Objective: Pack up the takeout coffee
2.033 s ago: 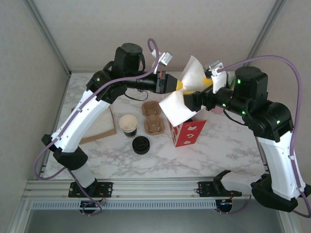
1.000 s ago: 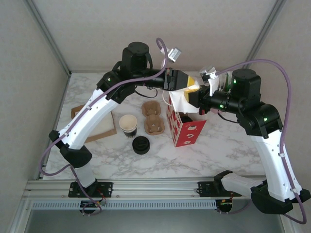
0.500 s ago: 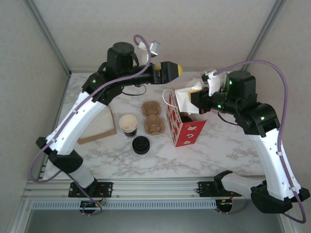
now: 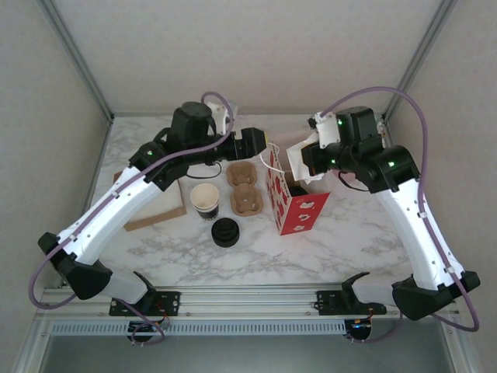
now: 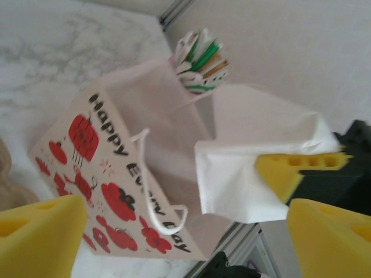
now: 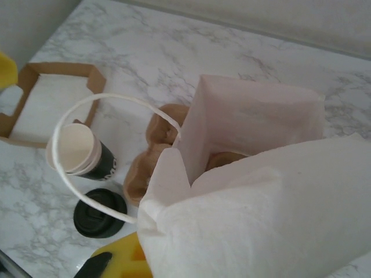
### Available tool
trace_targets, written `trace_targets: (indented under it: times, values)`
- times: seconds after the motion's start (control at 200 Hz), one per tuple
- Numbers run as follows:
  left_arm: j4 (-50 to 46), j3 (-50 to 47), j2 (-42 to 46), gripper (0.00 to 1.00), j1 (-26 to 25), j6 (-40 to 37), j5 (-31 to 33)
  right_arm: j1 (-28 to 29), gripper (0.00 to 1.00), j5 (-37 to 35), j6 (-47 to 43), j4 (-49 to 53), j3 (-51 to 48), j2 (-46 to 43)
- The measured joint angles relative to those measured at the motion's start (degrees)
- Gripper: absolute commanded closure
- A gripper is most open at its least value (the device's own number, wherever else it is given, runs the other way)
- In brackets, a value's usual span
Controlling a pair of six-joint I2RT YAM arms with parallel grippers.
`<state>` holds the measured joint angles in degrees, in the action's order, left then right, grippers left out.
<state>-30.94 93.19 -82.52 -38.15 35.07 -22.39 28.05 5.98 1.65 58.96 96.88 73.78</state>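
The right gripper shifts the napkin (image 4: 297, 155) toward the brown cup carrier next, then lowers it into the bag's opening below.
A takeout coffee cup is in view. A red and white paper bag (image 4: 297, 208) stands open at mid-table. My right gripper (image 4: 309, 163) is shut on a white paper napkin (image 4: 297, 155) held over the bag's mouth; one yellow finger (image 6: 119, 260) shows under the napkin (image 6: 272, 214). My left gripper (image 4: 268, 145) hangs open just left of the bag's top with nothing between its fingers (image 5: 40, 237). From the left wrist I see the bag (image 5: 110, 174) and the napkin (image 5: 255, 168) beyond my jaws.
A lidless cup (image 4: 205, 198) and a loose black lid (image 4: 225, 231) stand left of the bag, beside a brown cup carrier (image 4: 244, 188). A flat cardboard tray (image 4: 155, 206) lies at the left. A holder of packets (image 5: 200, 63) stands behind the bag.
My left gripper let go of the napkin, opened and drew back to the left and down. The right gripper brought the napkin lower over the bag.
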Motion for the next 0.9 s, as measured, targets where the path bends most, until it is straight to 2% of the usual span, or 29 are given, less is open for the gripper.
trace_targets:
  times: [0.075,0.35,0.531,0.716,0.901]
  values:
    - [0.63,-2.34,0.0,0.22,0.0,0.48,-0.04,1.18,1.0,-1.95,-0.66,0.94,0.85,1.46]
    - [3.56,-6.01,0.0,0.52,0.0,1.46,-0.17,4.79,1.0,-7.39,-2.08,3.52,3.87,7.65]
    - [5.18,-6.97,-0.02,0.67,0.02,2.05,-0.28,4.9,1.0,-8.02,-2.36,4.79,4.59,10.93]
    - [5.44,-7.21,-0.02,0.72,0.02,2.03,-0.28,4.9,1.0,-7.91,-2.51,5.2,5.4,13.68]
    - [5.4,-8.22,-0.02,0.72,0.28,2.05,-0.28,4.87,1.0,-7.67,-2.49,5.2,5.46,15.63]
